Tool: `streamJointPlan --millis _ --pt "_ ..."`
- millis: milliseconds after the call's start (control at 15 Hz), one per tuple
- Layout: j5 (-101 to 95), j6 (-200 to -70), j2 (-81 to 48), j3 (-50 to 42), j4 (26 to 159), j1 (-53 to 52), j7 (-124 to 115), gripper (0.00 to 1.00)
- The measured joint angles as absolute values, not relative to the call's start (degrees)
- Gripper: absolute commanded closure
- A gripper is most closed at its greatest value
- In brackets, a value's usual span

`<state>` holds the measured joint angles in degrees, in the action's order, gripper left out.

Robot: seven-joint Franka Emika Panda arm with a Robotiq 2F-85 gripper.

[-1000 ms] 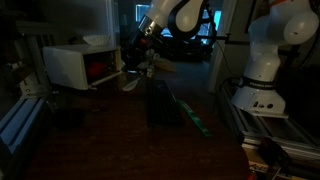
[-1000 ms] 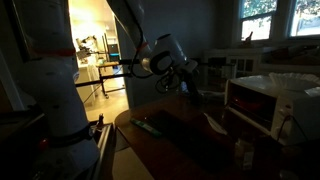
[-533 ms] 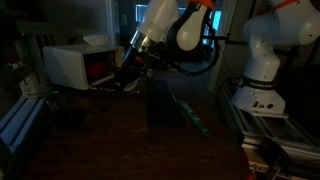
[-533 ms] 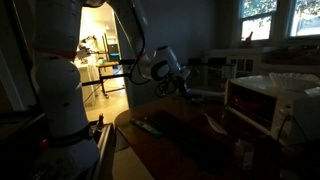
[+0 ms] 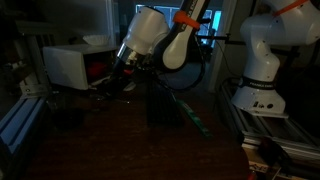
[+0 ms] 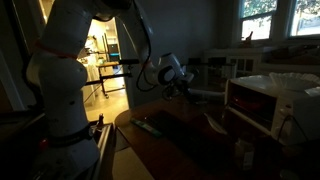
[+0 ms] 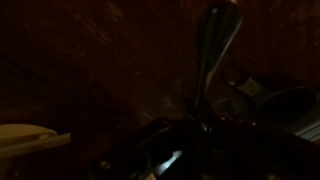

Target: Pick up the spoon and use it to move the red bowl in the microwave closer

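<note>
Bare dark tabletop shows beneath the held spoon [image 7: 214, 35], so next I need to move my gripper down to the clear patch of table and release the metal spoon's handle there.
The white microwave [image 5: 62, 66] stands at the left, and its cavity glows reddish. A red shape inside it, dim, looks like the red bowl [image 5: 97, 71]. My gripper [image 5: 124, 63] hangs low over the table, away from the microwave; it also shows in the other exterior view [image 6: 181, 86], left of the microwave [image 6: 262, 102]. In the wrist view the gripper [image 7: 205, 132] is shut on the handle of a metal spoon [image 7: 214, 35], whose bowl end points up and away. The spoon is too dark to make out in either exterior view.
A long, flat dark object and a green striped strip [image 5: 192, 114] lie on the dark table. The white base of my arm stands at the right. A flat remote-like object [image 6: 150, 126] rests near the table edge. A pale object [image 7: 25, 141] shows low in the wrist view.
The arm has swung down and toward the camera of exterior view 1, bringing the gripper nearer the table top. The gripper has stayed shut on the spoon.
</note>
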<state>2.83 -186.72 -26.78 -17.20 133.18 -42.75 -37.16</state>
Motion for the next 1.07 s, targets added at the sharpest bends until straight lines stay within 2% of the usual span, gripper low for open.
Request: streamJointPlan --millis 400,667,733,800,867,1000,1067 --pt "2.9 -188.6 -32.5 -22.1 129.6 -47.8 -37.2 0.98" --pt "10.7 -191.2 -35.4 -22.2 128.7 -49.6 -31.7 0.98" --pt "12.5 -191.8 -35.9 -22.1 128.6 -49.9 -30.3 0.94" --pt "14.2 -192.3 -36.4 -21.9 128.4 -50.2 -29.0 0.77" --pt "15.7 -192.6 -36.7 -21.8 128.2 -50.4 -27.7 0.77" --pt "17.2 -193.0 -37.3 -21.6 127.7 -50.5 -26.4 0.92" --pt "17.8 -193.2 -37.5 -21.4 127.6 -50.5 -25.9 0.95"
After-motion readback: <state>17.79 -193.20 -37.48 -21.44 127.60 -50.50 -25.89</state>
